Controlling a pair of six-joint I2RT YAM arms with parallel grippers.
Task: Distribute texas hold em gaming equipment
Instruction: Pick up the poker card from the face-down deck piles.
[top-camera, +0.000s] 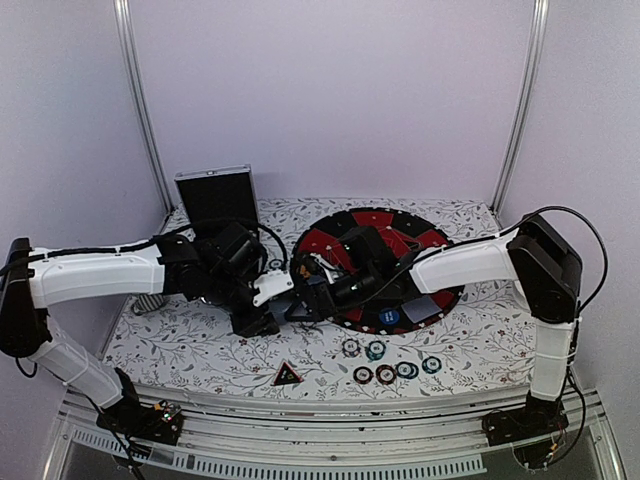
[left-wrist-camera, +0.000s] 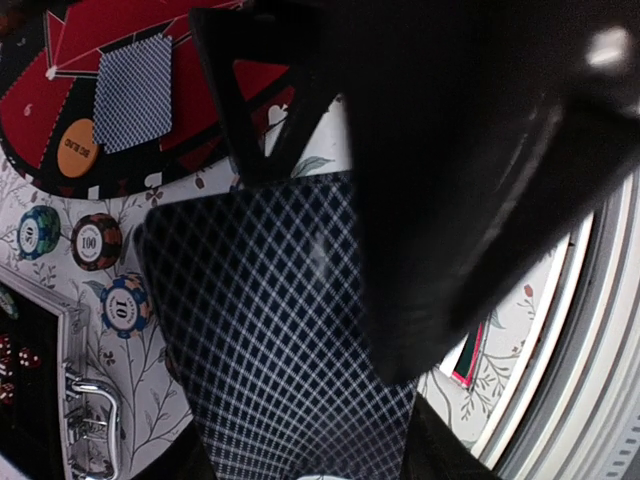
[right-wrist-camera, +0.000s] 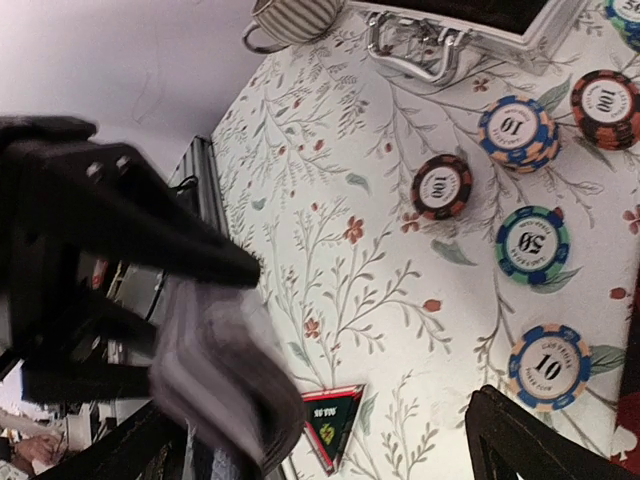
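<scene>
Next, my right gripper draws away from my left gripper, closing its fingers on one card, as the deck's loose edge (top-camera: 300, 311) (right-wrist-camera: 268, 428) lies well inside its open fingers.
My left gripper (top-camera: 268, 305) (left-wrist-camera: 320, 450) is shut on a deck of grey-blue-backed playing cards (left-wrist-camera: 280, 330), held above the table's front middle. From the right, my open right gripper (top-camera: 305, 298) (right-wrist-camera: 330, 450) meets it; the blurred deck (right-wrist-camera: 230, 390) sits just inside its left finger. Its black fingers (left-wrist-camera: 470, 150) loom over the deck in the left wrist view. Several striped chips (top-camera: 386, 374) (right-wrist-camera: 532, 244) lie on the cloth in front of the mat. The red-black triangle (top-camera: 288, 375) (right-wrist-camera: 335, 420) rests near the front edge. One card (left-wrist-camera: 133, 95), an orange button (left-wrist-camera: 77, 148) and a blue button (top-camera: 389, 318) lie on the mat.
The large round red-and-black mat (top-camera: 400, 235) lies behind the grippers. The silver-edged black case (top-camera: 215, 197) stands open at the back left, its handle (right-wrist-camera: 420, 50) facing the chips. A striped cup (right-wrist-camera: 295, 15) sits beside it. The table's front rail (top-camera: 330, 420) runs close below the triangle.
</scene>
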